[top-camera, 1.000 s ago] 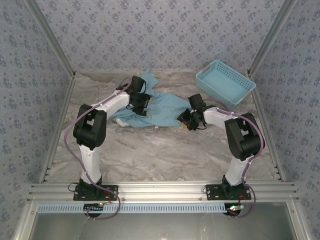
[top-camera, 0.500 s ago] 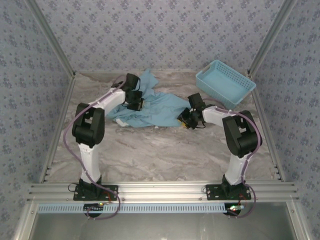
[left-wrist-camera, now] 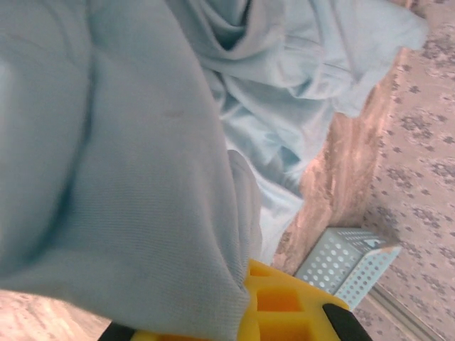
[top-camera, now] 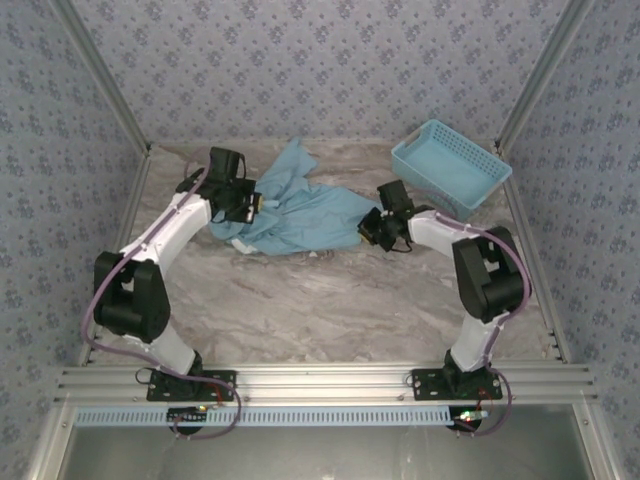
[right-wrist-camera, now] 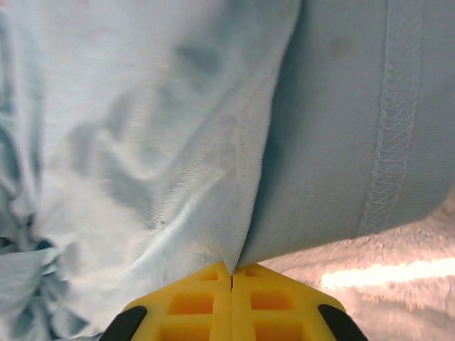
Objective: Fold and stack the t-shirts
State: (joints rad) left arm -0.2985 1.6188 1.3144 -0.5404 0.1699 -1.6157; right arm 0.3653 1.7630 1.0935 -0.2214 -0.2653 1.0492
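The marble (top-camera: 416, 194) beside the basket is outward of my right gripper. My right gripper should next rise outward, then let go while still high above the table to spread the crumpled shirt.
A light sky-blue t-shirt (top-camera: 300, 215) lies crumpled across the back middle of the marble table, one part reaching up toward the back wall. My left gripper (top-camera: 248, 204) is shut on the shirt a little in from its left edge. In the left wrist view the cloth (left-wrist-camera: 135, 177) drapes over the yellow fingers (left-wrist-camera: 291, 309) and hides the pinch. My right gripper (top-camera: 371, 229) is shut on the shirt's right edge. In the right wrist view its yellow fingertips (right-wrist-camera: 232, 274) meet with a fold of fabric (right-wrist-camera: 178, 142) pinched between them, and a stitched hem (right-wrist-camera: 387, 135) runs beside it. No lettering shows.
A rigid light-blue lattice basket (top-camera: 452, 166) stands at the back right, also in the left wrist view as the basket (left-wrist-camera: 348, 264). Metal frame posts and patterned walls close in the table (top-camera: 330, 300). Bare marble lies in front of the shirt.
My left arm has swung out to the left, while the shirt's left edge has stayed about where it was, the cloth no wider yet. The right gripper has shifted slightly back, newly closed on the cloth.
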